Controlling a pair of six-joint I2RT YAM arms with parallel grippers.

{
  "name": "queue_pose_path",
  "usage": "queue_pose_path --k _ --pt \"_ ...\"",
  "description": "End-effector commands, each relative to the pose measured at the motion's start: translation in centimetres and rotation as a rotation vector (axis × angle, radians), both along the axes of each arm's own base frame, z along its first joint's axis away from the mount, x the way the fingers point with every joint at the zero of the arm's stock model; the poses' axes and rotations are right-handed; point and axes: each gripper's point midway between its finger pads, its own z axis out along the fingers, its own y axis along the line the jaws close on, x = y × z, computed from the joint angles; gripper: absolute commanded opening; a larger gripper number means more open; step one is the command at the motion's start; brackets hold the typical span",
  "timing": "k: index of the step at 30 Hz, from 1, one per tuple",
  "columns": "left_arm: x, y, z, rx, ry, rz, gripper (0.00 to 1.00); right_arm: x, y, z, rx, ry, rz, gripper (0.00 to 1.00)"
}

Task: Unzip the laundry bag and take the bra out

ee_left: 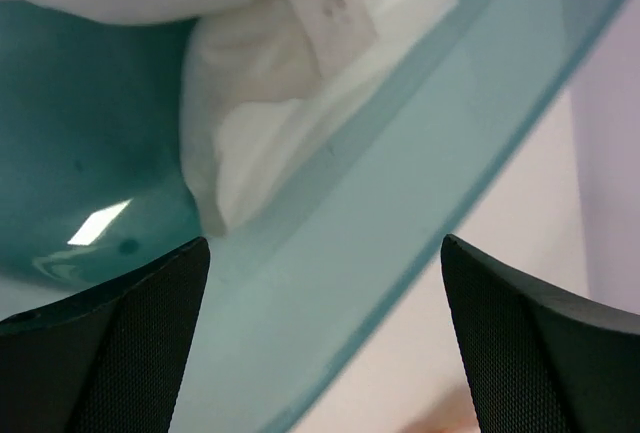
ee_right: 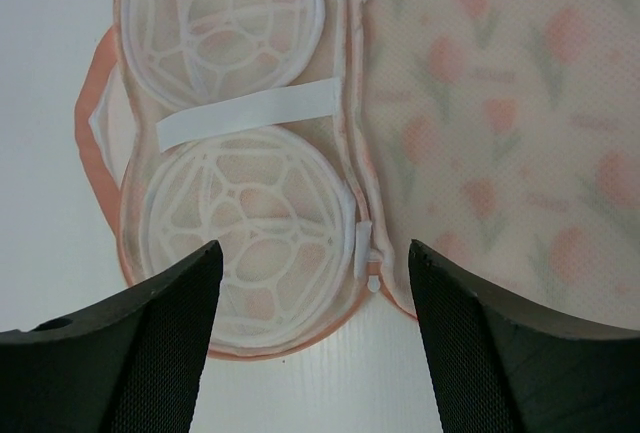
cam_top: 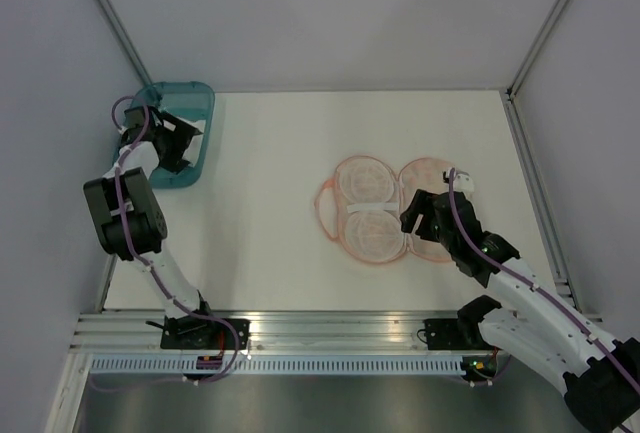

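Note:
The outer pink edge of the laundry bag's flap lies flat below my right gripper and to its right in the top view, so I will move that way and lower onto it.
The laundry bag (cam_top: 375, 211) lies unzipped and spread flat on the table, mid-right. In the right wrist view its left half (ee_right: 240, 203) shows two round white plastic frames and a white strap. Its right half (ee_right: 480, 103) shows the printed fabric, and the white zipper pull (ee_right: 372, 271) sits at the near edge between them. My right gripper (cam_top: 418, 215) (ee_right: 315, 343) is open and empty just above the bag's near edge. The bra (ee_left: 270, 123), white soft fabric with a label, lies in the teal tray (ee_left: 400, 213). My left gripper (cam_top: 178, 145) (ee_left: 325, 343) is open and empty over the tray's rim.
The teal tray (cam_top: 195, 93) stands at the table's far left corner. Grey walls enclose the table on the left, back and right. A metal rail (cam_top: 320, 328) runs along the near edge by the arm bases.

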Motion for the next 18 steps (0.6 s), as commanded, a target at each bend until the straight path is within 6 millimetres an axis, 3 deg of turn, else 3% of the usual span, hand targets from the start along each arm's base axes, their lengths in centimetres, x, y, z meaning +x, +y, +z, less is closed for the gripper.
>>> queue_pose_path --k 1,5,7,10,11,13,14,18 --pt "0.7 -3.9 9.0 -0.083 -0.235 -0.041 1.0 1.3 -1.6 1.3 -0.025 -0.044 -0.122 0.81" --pt "-0.7 -8.9 11.3 -0.13 -0.27 -0.14 1.0 2.1 -2.6 -0.1 -0.059 -0.01 -0.213 0.83" --pt "-1.8 -10.5 12.3 -0.107 -0.29 -0.173 1.0 2.3 -3.1 -1.3 -0.081 0.015 -0.261 0.84" --pt "-3.2 -13.9 12.2 -0.126 -0.296 -0.244 0.99 2.5 -3.7 -2.5 -0.104 0.04 -0.316 0.85" --pt "-4.0 -15.8 13.1 -0.129 -0.314 -0.286 1.0 2.5 -4.5 -3.1 -0.12 0.051 -0.373 0.85" --pt "-5.3 -17.8 12.5 -0.133 -0.306 -0.337 1.0 2.4 -5.4 -3.6 -0.134 0.054 -0.442 0.85" --pt "-6.3 -20.1 12.6 -0.138 -0.305 -0.391 0.99 2.3 -6.5 -3.5 -0.152 0.042 -0.511 0.85" --pt "-10.3 -24.4 13.8 -0.142 -0.357 -0.505 1.0 1.7 -9.4 -3.0 -0.179 0.016 -0.677 0.85"
